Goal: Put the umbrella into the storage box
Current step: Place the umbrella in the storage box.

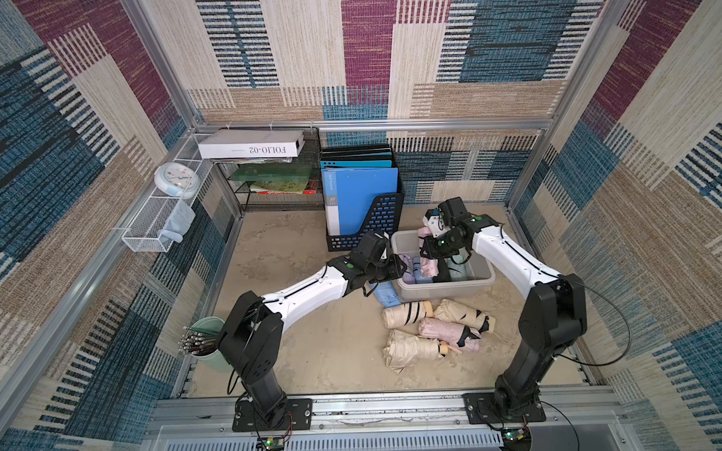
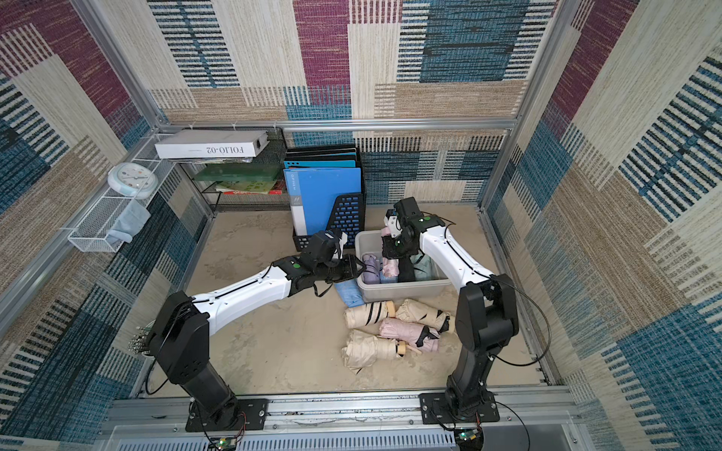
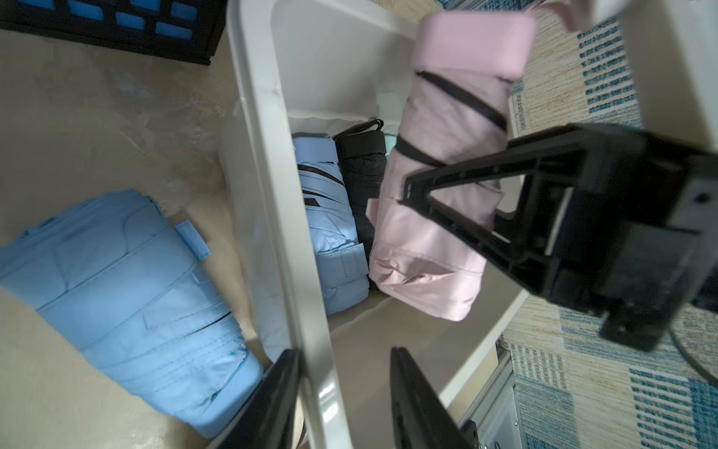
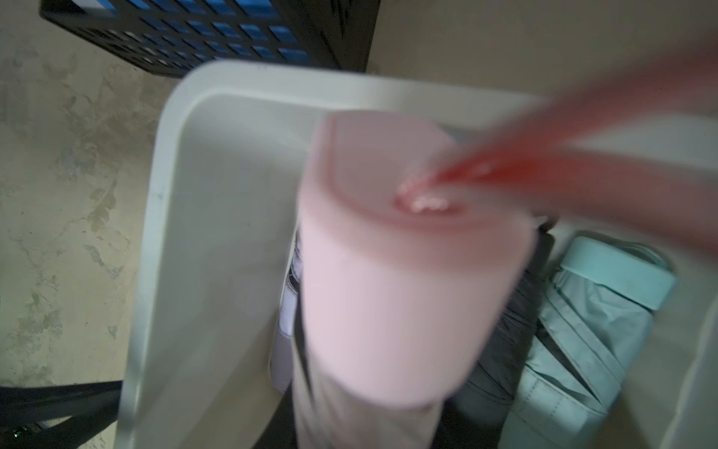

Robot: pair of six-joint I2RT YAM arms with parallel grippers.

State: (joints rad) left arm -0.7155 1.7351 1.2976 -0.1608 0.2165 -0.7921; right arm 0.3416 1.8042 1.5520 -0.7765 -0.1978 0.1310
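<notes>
Next, my right gripper moves down toward the lavender umbrella (image 1: 406, 268) (image 4: 283, 340) beside the box's side. It releases the pink umbrella there, which still hangs above the ones lying inside.
The storage box (image 1: 445, 284) (image 2: 402, 292) is a light grey tub at mid-table. My right gripper (image 1: 429, 250) (image 2: 390, 250) is shut on a folded pink umbrella (image 1: 424, 233) (image 3: 447, 217) (image 4: 388, 303), holding it slanted, nearer level than upright, with its handle end towards the back. A light blue umbrella (image 3: 330, 233), a black one (image 3: 361, 175) and a mint one (image 4: 582, 330) lie in the box. My left gripper (image 1: 394, 269) (image 3: 344, 352) stands open astride the box's rim (image 3: 272, 175), one finger outside against the wall, the other inside and apart from it.
A blue umbrella (image 1: 386, 295) (image 3: 128, 291) lies on the table against the box's left side. Several beige and pink umbrellas (image 1: 429, 332) lie in front of it. A black file holder (image 1: 367, 222) stands just behind, and a mint pen cup (image 1: 203, 339) at front left.
</notes>
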